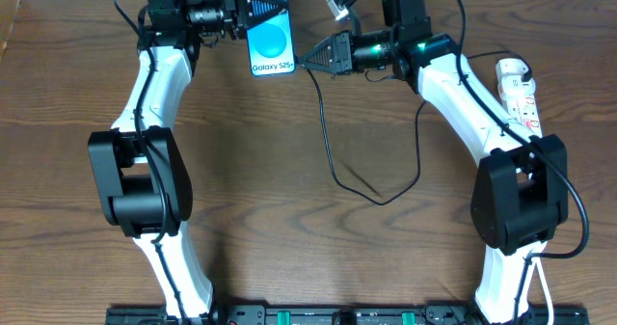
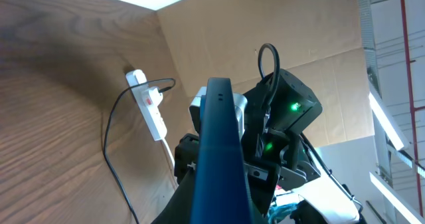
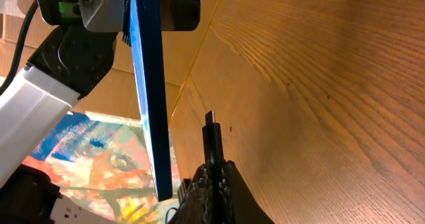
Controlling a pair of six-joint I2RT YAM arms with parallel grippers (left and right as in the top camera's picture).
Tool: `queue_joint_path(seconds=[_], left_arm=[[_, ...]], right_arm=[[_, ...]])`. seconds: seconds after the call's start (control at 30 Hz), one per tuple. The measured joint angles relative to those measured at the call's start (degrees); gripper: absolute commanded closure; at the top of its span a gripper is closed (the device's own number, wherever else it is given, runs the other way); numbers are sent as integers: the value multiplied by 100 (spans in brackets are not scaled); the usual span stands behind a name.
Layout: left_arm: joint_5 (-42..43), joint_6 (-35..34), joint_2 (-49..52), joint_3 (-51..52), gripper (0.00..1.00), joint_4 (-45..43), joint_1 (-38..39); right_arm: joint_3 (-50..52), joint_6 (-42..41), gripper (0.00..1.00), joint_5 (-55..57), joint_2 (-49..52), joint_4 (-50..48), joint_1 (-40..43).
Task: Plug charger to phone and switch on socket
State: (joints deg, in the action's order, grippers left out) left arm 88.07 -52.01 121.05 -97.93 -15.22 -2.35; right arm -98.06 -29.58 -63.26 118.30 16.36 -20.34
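Observation:
My right gripper moves down and back from the phone (image 1: 268, 31) to the open tabletop next, where the slack cable lets the black connector lie.
The phone (image 1: 268, 31), its blue screen facing up, is held off the table at the back centre by my left gripper (image 1: 243, 12), which is shut on its top end. It shows edge-on in the left wrist view (image 2: 222, 144) and the right wrist view (image 3: 147, 84). My right gripper (image 1: 310, 61) is shut on the charger's black connector (image 3: 211, 127), whose tip sits just beside the phone's lower right corner, apart from it. The black cable (image 1: 333, 161) loops over the table to the white socket (image 1: 519, 94) at the right edge, where its white plug (image 2: 151, 99) sits in the strip.
The slack cable loop (image 1: 386, 200) lies mid-table between the two arms. My right arm's small metal wrist camera (image 1: 337, 5) is near the back edge. A cardboard wall (image 2: 319, 31) stands at each side of the table. Both arm bases (image 1: 140, 185) stand at the front.

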Motion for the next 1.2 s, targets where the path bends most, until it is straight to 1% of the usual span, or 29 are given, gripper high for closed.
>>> queue_joint_path(seconds=[0.2,0.33,0.5,0.63,0.7,0.8,1.0,1.07,1.2], left_arm=[[-98,-7,0,0,93,-2,-48],[-415,-116,0,0,93,0,-219],[-868,-376,0,0,93,0,-455],[-1119,-520,0,0,93,2,-472],[-1204,-562,0,0,93,0,-461],[-1276,-612,0,0,93,4,-446],[-1346,-649,0,0,93,2,-450],[-1346,-651,0,0,93,4,-450],[-1346,-649,0,0,93,7,-450]], right_arm=[[-2,22,99,26,2,192,-11],[-4,118,99,52,2,470,-26],[-4,186,99,81,2,422,-151],[-9,175,99,348,2,509,-361],[-17,149,99,682,0,796,-461],[-24,131,99,1506,-7,1473,-605],[-26,170,99,3799,-9,2629,-809],[-22,223,99,4391,-7,2815,-857],[81,334,99,5023,-7,2883,-901]])
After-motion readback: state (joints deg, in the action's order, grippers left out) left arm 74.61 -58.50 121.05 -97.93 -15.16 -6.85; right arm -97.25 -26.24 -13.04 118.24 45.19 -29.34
